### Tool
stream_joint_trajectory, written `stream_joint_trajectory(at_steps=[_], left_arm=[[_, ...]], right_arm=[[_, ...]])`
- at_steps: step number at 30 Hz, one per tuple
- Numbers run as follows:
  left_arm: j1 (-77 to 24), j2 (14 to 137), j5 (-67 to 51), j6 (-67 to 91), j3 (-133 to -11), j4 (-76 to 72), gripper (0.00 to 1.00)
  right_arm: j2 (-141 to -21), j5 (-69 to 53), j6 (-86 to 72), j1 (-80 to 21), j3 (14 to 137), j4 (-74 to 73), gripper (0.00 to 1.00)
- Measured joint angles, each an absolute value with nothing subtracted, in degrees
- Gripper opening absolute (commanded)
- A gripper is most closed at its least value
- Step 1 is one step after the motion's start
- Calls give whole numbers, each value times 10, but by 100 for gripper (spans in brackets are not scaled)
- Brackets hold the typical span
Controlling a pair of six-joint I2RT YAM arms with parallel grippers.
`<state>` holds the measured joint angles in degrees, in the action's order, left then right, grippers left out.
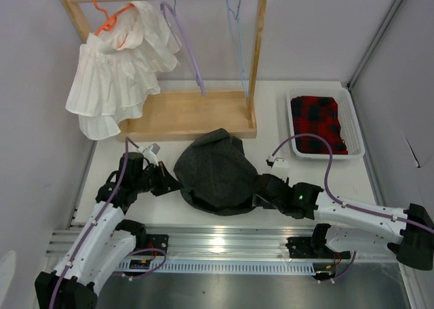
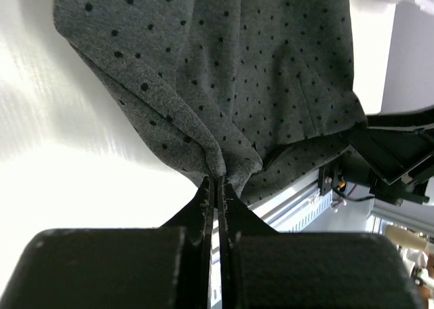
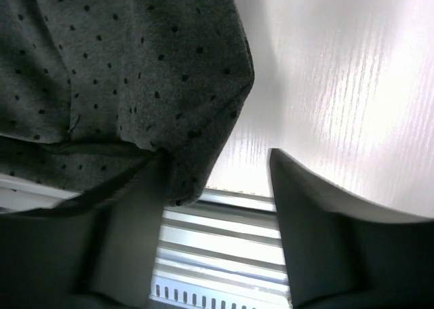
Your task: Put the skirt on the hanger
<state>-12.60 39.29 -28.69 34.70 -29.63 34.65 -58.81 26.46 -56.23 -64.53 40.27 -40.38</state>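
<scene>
One finger is bare, so my right gripper should next move over the skirt [image 1: 217, 170], fingers on both sides of the skirt's edge at its near corner.
The dark grey dotted skirt [image 1: 217, 170] lies bunched on the table in front of the wooden rack. My left gripper [image 1: 173, 182] is shut on the skirt's left edge; in the left wrist view the jaws [image 2: 217, 181] pinch a fold of the skirt [image 2: 237, 72]. My right gripper [image 1: 261, 190] is at the skirt's right edge and open. In the right wrist view the skirt's edge lies beyond the open fingertips [image 3: 129, 221], and the right finger [image 3: 312, 228] is bare. The light-blue hanger [image 1: 237, 45] hangs on the rack's rail at the right.
A wooden rack [image 1: 190, 116] stands at the back. It holds a purple hanger [image 1: 188, 48] and an orange hanger [image 1: 108, 21] carrying a white pleated garment [image 1: 115, 78]. A white basket [image 1: 357, 139] with plaid cloth [image 1: 319, 122] sits at the right. A metal rail [image 1: 224, 241] runs along the near edge.
</scene>
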Motion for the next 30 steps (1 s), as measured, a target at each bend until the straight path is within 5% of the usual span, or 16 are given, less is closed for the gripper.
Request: stream_joint_trajectory(at_steps=[13,22,26,30], left_arm=[[-150,394,-286,352,-296,345,0],[-153,400,-287,356,-296,335,0],[-154,401,-287,356,-296,335,0],[-154,401,-287,356,-296,335,0]], right_arm=[[-585,251,-541,-609,450,-396,72],[-641,213,-527,-595,466,-380,56],[-641,205,-527,-593,459,-383,39],[-634,199,-528,-591,449,-396,41]])
